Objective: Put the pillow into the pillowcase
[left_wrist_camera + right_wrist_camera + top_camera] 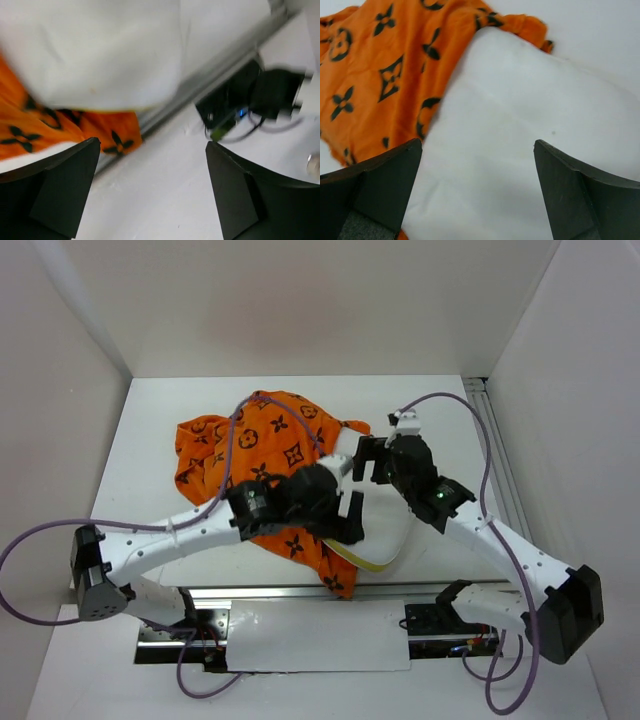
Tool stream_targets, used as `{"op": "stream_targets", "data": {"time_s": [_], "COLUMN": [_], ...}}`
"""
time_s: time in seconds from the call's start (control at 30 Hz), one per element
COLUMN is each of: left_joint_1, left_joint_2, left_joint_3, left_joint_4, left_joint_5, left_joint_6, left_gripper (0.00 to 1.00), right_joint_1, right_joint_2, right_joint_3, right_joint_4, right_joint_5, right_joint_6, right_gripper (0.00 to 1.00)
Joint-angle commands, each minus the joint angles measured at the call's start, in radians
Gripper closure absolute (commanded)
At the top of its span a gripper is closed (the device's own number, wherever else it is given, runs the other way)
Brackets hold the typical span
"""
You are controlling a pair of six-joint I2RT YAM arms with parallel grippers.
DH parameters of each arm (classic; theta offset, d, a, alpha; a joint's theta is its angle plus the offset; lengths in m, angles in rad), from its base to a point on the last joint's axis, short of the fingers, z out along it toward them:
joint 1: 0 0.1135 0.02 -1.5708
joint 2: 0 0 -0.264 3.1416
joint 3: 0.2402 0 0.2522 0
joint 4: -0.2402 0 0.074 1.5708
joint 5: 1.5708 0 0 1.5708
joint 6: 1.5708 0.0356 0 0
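Observation:
My left gripper is well short of the pillowcase's far opening edge (332, 432), which lies outward and below it. It needs to swing outward and down onto that edge next, because much of the pillow is still uncovered.
The orange pillowcase (265, 455) with dark brown motifs lies crumpled on the table, left of centre. The white pillow (390, 522) sticks out of it to the right, its pale yellow seam at the near edge; how far it sits inside is hidden. My left gripper (352, 518) is open and empty above the pillow's near edge. In the left wrist view the white panel between the arm bases shows between the jaws, with the pillow (100, 50) and pillowcase (30, 135) behind. My right gripper (362, 462) is open and empty; the right wrist view shows it (477, 190) just above the pillow (520, 150), with the pillowcase (385, 75) to the left.
A metal rail (300, 590) runs along the table's near edge, and another rail (500, 460) runs along the right side. White walls close in the table on the left, back and right. Purple cables loop over the pillowcase. The right arm's base (240, 107) shows in the left wrist view.

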Motion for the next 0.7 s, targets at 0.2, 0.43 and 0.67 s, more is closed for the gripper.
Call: {"op": "stream_targets", "data": {"time_s": [0.2,0.43,0.67], "left_joint_1": [0.372,0.445,0.468], "left_joint_2": [0.417,0.866,0.962], "left_joint_3": [0.550,1.081,1.121], "left_joint_4": [-0.186,-0.331,-0.164], "left_joint_5": [-0.140,-0.226,-0.408], "left_joint_6": [0.309,0.532,0.578], "left_gripper": [0.07,0.08,0.09], "right_joint_1": [-0.324,-0.562,-0.633], "right_joint_2": [0.115,0.253,0.468], "right_joint_3": [0.104,0.168,0.279], "right_joint_4": [0.035,0.060,-0.018], "right_joint_5": [-0.233,-0.625,-0.933], "right_joint_6": [-0.103,-0.399,-0.689], "right_gripper": [0.00,0.00,0.00]}}
